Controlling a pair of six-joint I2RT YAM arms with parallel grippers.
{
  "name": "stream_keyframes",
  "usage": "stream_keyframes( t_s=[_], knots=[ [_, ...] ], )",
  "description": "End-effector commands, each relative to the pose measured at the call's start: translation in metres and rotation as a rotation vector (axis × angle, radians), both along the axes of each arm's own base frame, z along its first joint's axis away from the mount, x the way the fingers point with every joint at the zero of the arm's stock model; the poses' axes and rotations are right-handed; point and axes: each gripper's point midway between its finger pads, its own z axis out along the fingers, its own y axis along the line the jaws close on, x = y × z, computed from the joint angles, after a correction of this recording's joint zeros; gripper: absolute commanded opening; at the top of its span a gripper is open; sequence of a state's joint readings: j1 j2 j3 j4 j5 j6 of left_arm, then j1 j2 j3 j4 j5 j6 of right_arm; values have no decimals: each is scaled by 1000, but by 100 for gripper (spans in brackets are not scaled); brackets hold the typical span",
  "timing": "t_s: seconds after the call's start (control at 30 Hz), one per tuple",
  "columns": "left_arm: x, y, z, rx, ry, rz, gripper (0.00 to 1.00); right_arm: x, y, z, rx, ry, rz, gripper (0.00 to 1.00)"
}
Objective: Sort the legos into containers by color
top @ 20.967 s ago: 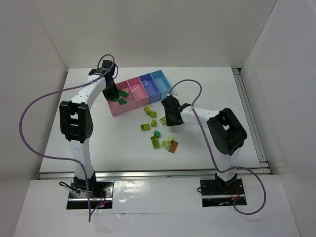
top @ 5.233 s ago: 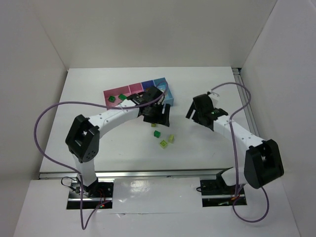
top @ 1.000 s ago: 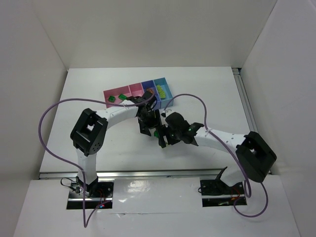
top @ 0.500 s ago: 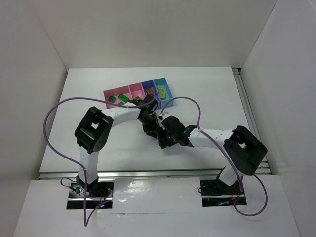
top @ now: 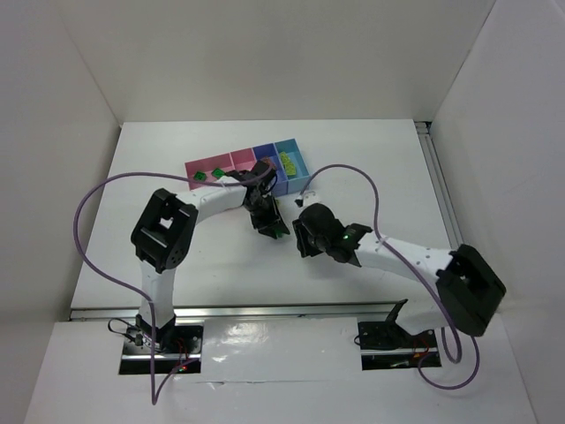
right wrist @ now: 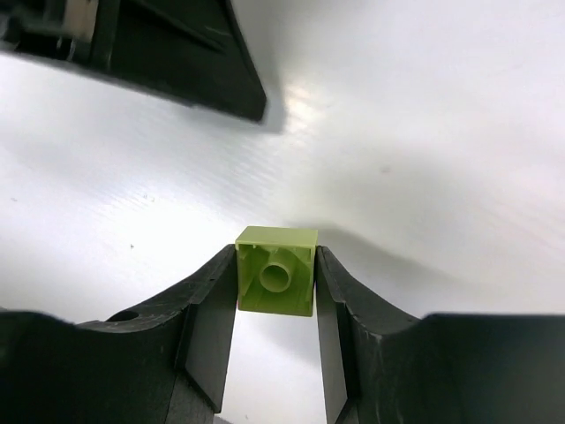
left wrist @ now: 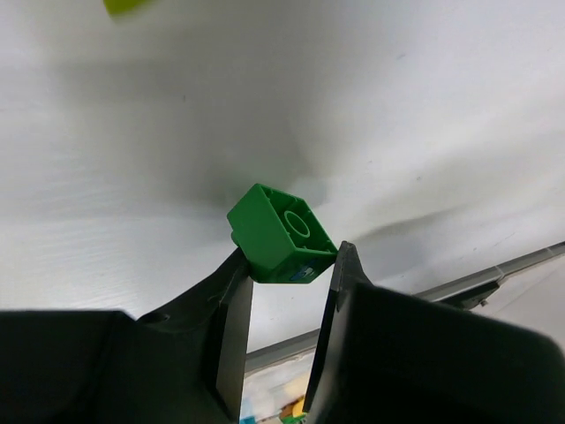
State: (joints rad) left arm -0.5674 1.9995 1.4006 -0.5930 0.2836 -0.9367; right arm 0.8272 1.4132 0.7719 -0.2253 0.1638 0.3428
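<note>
I need to move my left gripper up and outward next, over the pink bin with matching dark green legos, which lies to its left in the top view.
My left gripper [top: 272, 223] is shut on a dark green lego [left wrist: 282, 234], which also shows in the top view [top: 280, 230], and holds it just above the table. My right gripper [top: 305, 237] is close beside it and is shut on a yellow-green lego [right wrist: 276, 269], gripped by its sides with the hollow underside facing the camera. The containers sit behind them: two pink bins [top: 208, 165], a darker blue bin [top: 264, 152] and a light blue bin [top: 295, 170]. Dark green legos [top: 202, 175] lie in the left pink bin. Yellow-green legos [top: 287, 162] lie in the light blue bin.
The left arm's forearm [top: 221, 200] crosses in front of the pink bins. Part of the left gripper's black body [right wrist: 177, 53] fills the upper left of the right wrist view. A yellow-green scrap [left wrist: 128, 4] shows at the top edge of the left wrist view.
The left gripper was over the left pink bin and the right was low on the table among the loose legos. Now each holds one. The left has moved away from the bins and the right has shifted slightly right.
</note>
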Motion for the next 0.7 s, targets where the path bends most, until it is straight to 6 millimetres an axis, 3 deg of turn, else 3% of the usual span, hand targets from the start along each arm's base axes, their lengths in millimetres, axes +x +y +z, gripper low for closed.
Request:
stream_keyframes(
  t_s=[0.0,0.07,0.1,0.13,0.2,0.23,0.3,0.37,0.4,0.43,0.47,0.5,0.57,0.67],
  knots=[
    [28,0,42,-9,-120,-15,0,7,-23,39,-26,-107,-83,26],
    [37,13,57,41,-170,-12,0,23,-33,60,-8,-147,-147,26],
    [51,21,76,61,-236,11,0,33,-32,77,17,-170,-167,26],
    [52,30,83,88,-248,10,0,43,-42,81,5,-162,-206,26],
    [70,49,103,115,-302,51,0,60,-40,88,10,-157,-232,26],
    [77,61,110,141,-324,73,0,73,-34,106,45,-179,-239,26],
    [90,89,122,172,-342,122,0,93,-27,108,58,-186,-256,26],
    [104,121,128,218,-373,159,0,122,-21,128,98,-230,-287,26],
    [106,133,135,236,-381,176,0,134,-20,117,71,-213,-305,26],
    [107,144,133,263,-378,186,0,152,-15,134,103,-249,-321,26],
    [113,161,133,282,-379,215,0,166,-14,137,124,-253,-328,26],
    [112,169,132,292,-372,214,0,178,-13,121,100,-227,-337,26],
    [118,182,129,314,-360,232,0,207,-12,134,125,-259,-355,26],
    [124,203,119,346,-333,266,0,241,-4,121,140,-249,-360,26]
  ],
)
